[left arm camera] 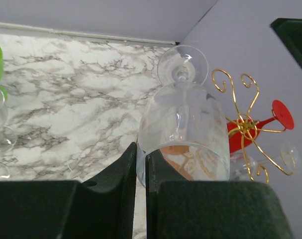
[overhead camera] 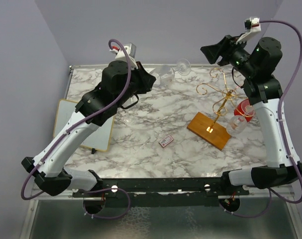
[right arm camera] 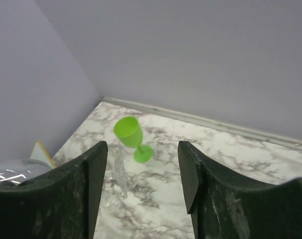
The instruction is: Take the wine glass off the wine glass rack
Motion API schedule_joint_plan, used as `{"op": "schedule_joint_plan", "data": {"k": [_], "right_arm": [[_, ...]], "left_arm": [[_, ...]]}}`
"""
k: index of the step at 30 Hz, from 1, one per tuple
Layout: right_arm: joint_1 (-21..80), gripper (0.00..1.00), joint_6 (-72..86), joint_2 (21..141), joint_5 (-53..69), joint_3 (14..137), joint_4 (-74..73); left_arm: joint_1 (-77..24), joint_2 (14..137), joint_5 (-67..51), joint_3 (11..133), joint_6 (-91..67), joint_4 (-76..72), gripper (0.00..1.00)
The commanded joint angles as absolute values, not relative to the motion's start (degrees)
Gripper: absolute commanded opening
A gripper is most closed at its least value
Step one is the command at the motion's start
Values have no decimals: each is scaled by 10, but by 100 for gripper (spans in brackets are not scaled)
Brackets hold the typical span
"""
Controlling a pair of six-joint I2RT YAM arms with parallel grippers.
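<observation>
I am holding the wine glass (left arm camera: 183, 124) tilted in midair. I will next tip my left gripper downward, lower the wine glass's foot onto bare marble near the green glass and let go.
My left gripper (left arm camera: 140, 154) is shut on the rim of a clear wine glass (left arm camera: 183, 124). One finger is inside the bowl and one outside. The glass lies tilted, foot away from me, held up over the far table (overhead camera: 173, 71), apart from the wine glass rack. That rack's gold wire arms (overhead camera: 221, 93) rise from a brown wooden base (overhead camera: 209, 130). A red glass (overhead camera: 245, 109) and another clear glass (overhead camera: 237, 124) hang on the rack (left arm camera: 246, 124). My right gripper (overhead camera: 213, 52) is open and empty, raised above the rack's far side (right arm camera: 143, 172).
A green glass (right arm camera: 128, 132) and a clear glass (right arm camera: 118, 172) are on the marble near the far left corner. A white board (overhead camera: 83, 124) lies at the left edge. A small red and white box (overhead camera: 165, 141) lies near the middle. Walls close the back and sides.
</observation>
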State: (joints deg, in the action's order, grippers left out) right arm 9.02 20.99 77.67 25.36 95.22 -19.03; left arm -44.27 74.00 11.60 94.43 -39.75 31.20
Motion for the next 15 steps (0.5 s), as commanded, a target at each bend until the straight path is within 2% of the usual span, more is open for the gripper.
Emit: {"op": "schedule_joint_plan", "data": {"k": [1,3,4,9,15], "right_arm": [[92,63,129,748,99,1017,-258],[92,79,112,722,84,1020,-253],[92,80,105,710,77,1018,-249],[92,82,77,655,35,1015,-249],[92,82,53,588,17,983,-229]], "left_arm": [[-443,797,178,1039,-327,385,0],[-442,842,183,1089,-289,432,0],[-442,870,188,1122,-274,459,0],[-434,1007,190,1264,-199,568,0],[-393,1132,114,1401,-144,660,0]]}}
